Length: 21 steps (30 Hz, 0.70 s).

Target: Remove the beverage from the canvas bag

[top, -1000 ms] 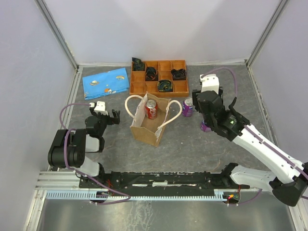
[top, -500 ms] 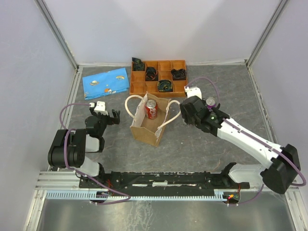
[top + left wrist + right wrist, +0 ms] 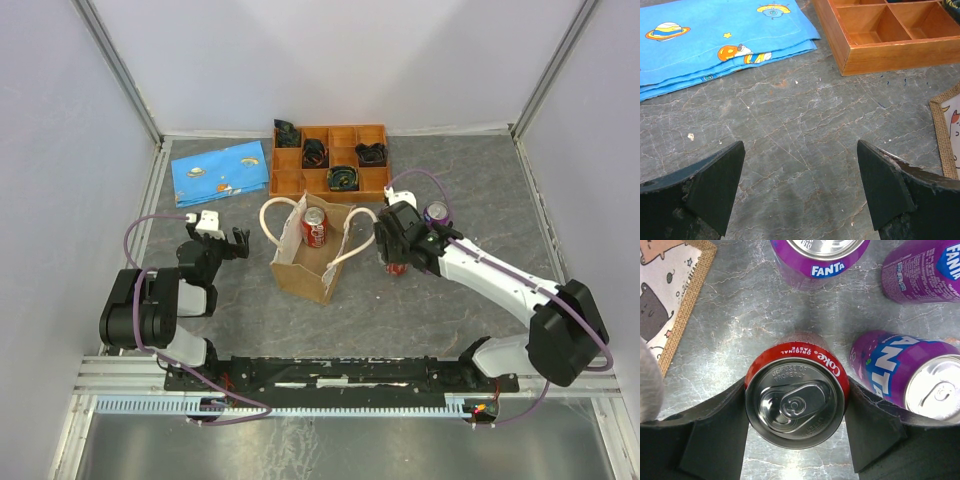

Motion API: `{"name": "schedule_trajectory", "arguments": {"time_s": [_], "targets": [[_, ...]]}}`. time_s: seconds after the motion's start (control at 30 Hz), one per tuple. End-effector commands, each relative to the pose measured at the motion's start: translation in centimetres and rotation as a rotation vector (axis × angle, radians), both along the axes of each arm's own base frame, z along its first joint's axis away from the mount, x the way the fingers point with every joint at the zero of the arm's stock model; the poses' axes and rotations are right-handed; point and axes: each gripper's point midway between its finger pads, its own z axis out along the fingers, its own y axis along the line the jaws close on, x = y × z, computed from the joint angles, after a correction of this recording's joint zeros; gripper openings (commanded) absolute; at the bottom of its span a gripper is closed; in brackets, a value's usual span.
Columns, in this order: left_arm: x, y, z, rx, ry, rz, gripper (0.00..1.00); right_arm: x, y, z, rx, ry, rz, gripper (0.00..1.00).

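My right gripper is going to lower the second red Coke can (image 3: 796, 402) next and let go of it on the tabletop between the bag and the Fanta cans.
The tan canvas bag (image 3: 305, 268) stands open at mid-table with cream rope handles, and a red cola can (image 3: 315, 227) stands upright inside it. Just right of the bag, my right gripper (image 3: 397, 260) is shut on a second red Coke can (image 3: 796, 402); its dark fingers (image 3: 715, 435) press both sides of the can, seen from above. The bag's burlap corner (image 3: 675, 295) shows at upper left of the right wrist view. My left gripper (image 3: 800, 185) hovers open over bare table left of the bag, holding nothing.
Three purple Fanta cans (image 3: 817, 257) (image 3: 920, 270) (image 3: 910, 377) crowd close around the held can; one shows from above (image 3: 436, 213). An orange compartment tray (image 3: 330, 160) with dark items sits at the back, and a blue printed cloth (image 3: 220, 170) lies to its left.
My right arm has swung left from the purple cans to just beside the bag's right handle, its grip unchanged. The left arm has not moved.
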Motion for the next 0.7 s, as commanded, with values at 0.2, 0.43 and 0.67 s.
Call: {"name": "schedule_trajectory", "arguments": {"time_s": [0.2, 0.43, 0.67], "targets": [[0.4, 0.1, 1.6, 0.047, -0.071, -0.016, 0.99, 2.1, 0.3, -0.5, 0.084, -0.038, -0.059, 0.17], [0.4, 0.1, 1.6, 0.047, -0.07, -0.016, 0.99, 1.9, 0.5, -1.6, 0.089, -0.01, -0.055, 0.74], [0.4, 0.1, 1.6, 0.047, -0.07, -0.016, 0.99, 1.9, -0.1, -0.2, 0.069, -0.025, -0.061, 0.99]]}}
